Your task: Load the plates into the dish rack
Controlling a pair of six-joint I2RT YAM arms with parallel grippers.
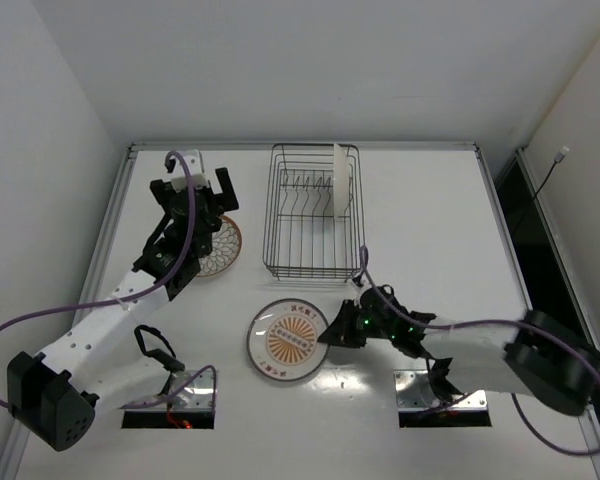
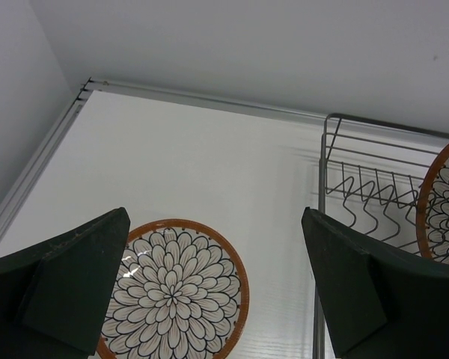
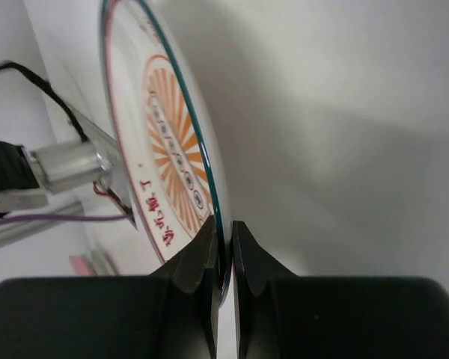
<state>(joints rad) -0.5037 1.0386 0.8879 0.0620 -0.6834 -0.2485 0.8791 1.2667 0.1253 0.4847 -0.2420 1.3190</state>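
Note:
The empty slot (image 1: 322, 190) beside the standing petal plate is outward of the right gripper, so the gripper will next lift, swing outward, turn the sunburst plate upright, and go down to release it.
The black wire dish rack (image 1: 313, 213) stands at the back middle of the table, and one petal-patterned plate (image 1: 338, 185) stands upright in it, also showing at the right edge of the left wrist view as an orange-rimmed plate (image 2: 445, 206) inside the rack (image 2: 367, 187). A second orange-rimmed petal plate (image 1: 223, 247) lies flat to the left of the rack. My left gripper (image 1: 195, 203) hovers over it, open, with the plate (image 2: 176, 295) showing below between the wide-apart fingers (image 2: 215, 224). The white sunburst plate (image 1: 288, 340) is held up off the table in front of the rack. My right gripper (image 1: 332, 335) is shut on its right rim (image 3: 165, 149), pinched between the fingertips (image 3: 224, 228).
A metal rail (image 1: 115, 215) runs along the table's left edge, and another borders the right side (image 1: 500, 215). Two floor openings with cables (image 1: 170, 410) (image 1: 440, 395) sit at the near edge by the arm bases. White walls close in at the back and left.

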